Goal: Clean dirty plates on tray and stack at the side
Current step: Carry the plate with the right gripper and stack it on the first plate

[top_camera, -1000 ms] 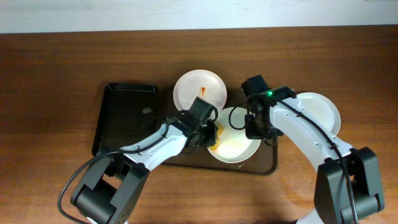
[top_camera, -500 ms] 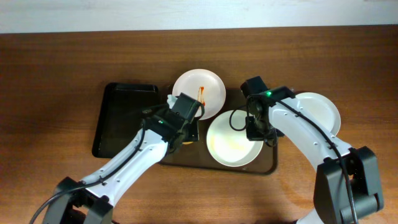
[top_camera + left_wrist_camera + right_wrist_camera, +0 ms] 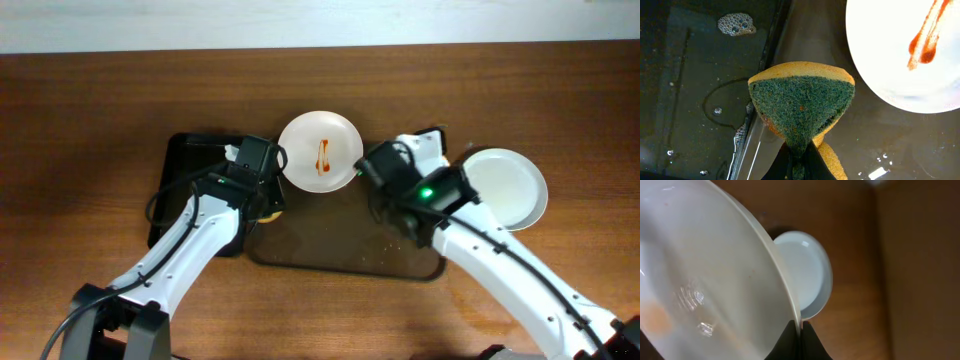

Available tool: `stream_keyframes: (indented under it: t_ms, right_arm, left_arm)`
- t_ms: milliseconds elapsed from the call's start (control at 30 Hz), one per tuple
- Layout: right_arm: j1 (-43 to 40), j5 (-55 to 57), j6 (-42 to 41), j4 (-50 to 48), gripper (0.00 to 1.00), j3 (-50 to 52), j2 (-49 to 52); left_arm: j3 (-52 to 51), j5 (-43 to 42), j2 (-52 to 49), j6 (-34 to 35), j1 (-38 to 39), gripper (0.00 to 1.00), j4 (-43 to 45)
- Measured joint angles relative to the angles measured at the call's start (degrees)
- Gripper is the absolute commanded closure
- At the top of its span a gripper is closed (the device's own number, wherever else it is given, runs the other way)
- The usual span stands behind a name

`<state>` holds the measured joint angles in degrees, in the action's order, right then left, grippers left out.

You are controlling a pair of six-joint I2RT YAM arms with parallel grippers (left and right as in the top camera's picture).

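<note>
My right gripper will next move its plate over to the clean white plate beside the brown tray and lower it on top.
A dirty plate with an orange-red sauce streak lies at the far edge of the brown tray; it also shows in the left wrist view. My left gripper is shut on a yellow-green sponge, over the gap between the two trays. My right gripper is shut on the rim of a white plate, held lifted and tilted, with a faint orange smear. In the overhead view that plate is mostly hidden by the arm. A clean white plate lies on the table at the right, also in the right wrist view.
A smaller black tray sits left of the brown tray, wet, with a foam blob. The brown tray's surface is wet with droplets. Wooden table all round; a pale wall runs along the far edge.
The left arm drew the sponge left, off the middle plate, to the black tray's edge. The right gripper lifted that plate off the brown tray and tilted it, up toward the right.
</note>
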<state>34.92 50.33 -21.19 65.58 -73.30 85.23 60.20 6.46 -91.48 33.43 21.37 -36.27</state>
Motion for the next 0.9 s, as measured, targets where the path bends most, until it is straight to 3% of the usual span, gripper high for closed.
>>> stream_keyframes:
  t_ms: [133,233,567,700,733,767,800,900]
  right_arm:
    - [3.34,6.43,-1.18,-0.70,0.96,0.00,0.00]
    - [-0.44,3.78,-5.90,-1.68,0.96,0.00,-0.02]
    - [-52.15,-30.67,-8.66,-10.14,0.96,0.00,0.94]
    - [-58.99,-39.41,-7.41,-12.81,0.96,-0.02,6.69]
    - [-59.58,-41.66,-6.01,-13.57,0.88,-0.02,8.98]
    - [-59.58,-44.04,-4.94,-13.53,0.62,0.00,10.84]
    - [-59.58,-44.78,-4.48,-13.40,0.53,0.00,11.30]
    - [-59.58,-51.74,-1.77,-13.68,0.49,0.00,11.58]
  left_arm:
    - [0.00,0.00,0.00,0.00,-0.17,1.00,0.00]
    - [0.00,-0.02,0.00,0.00,-0.17,1.00,-0.02]
    - [0.00,0.00,0.00,0.00,-0.17,1.00,-0.17]
    - [0.00,-0.39,0.00,-0.44,-0.17,1.00,-0.15]
    - [0.00,-0.46,0.00,-0.83,-0.17,1.00,-0.15]
    - [0.00,-0.57,0.00,-1.33,-0.17,1.00,-0.13]
    - [0.00,-0.63,0.00,-2.43,-0.17,1.00,-0.09]
    - [0.00,-1.29,0.00,-7.21,-0.17,1.00,0.50]
